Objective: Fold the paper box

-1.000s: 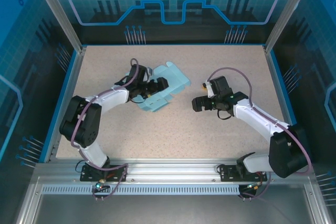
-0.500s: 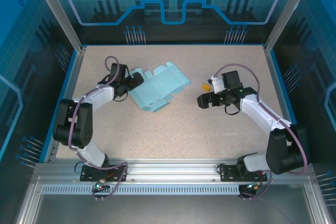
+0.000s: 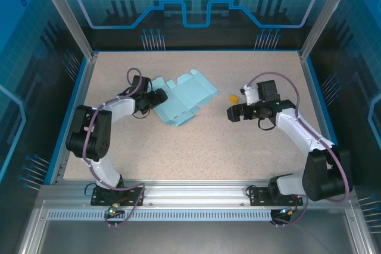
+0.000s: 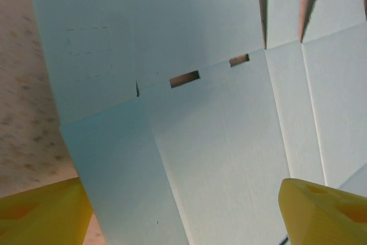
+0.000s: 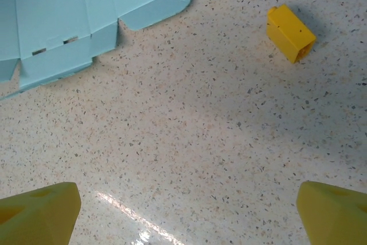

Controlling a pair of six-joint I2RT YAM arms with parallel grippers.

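Observation:
The sheet's slotted edge flap [image 3: 186, 119] [image 5: 55, 63] faces the open fingers of my right gripper. My right gripper will next move across the bare table and down to close on that side of the sheet.
The paper box [image 3: 181, 99] is a pale blue die-cut sheet lying flat and unfolded on the speckled table, left of centre. My left gripper [image 3: 156, 98] is at the sheet's left edge, open. In the left wrist view its yellow fingertips [image 4: 324, 210] stand wide apart, with the sheet's creased panels [image 4: 218, 142] spread between and beyond them. My right gripper [image 3: 231, 113] hovers open over bare table to the right of the sheet. Its wrist view has the paper box [image 5: 69, 10] at the top left and nothing between its fingers [image 5: 37, 213].
A small yellow block [image 3: 234, 96] lies just beyond the right gripper; it also appears at the upper right of the right wrist view [image 5: 291, 32]. Blue rails [image 3: 80, 96] and metal posts edge the table. Bare table [image 3: 196, 147] stretches in front of the sheet.
The left gripper moved left and down from over the sheet to its left edge. The right gripper drifted slightly right and away. The sheet now lies uncovered.

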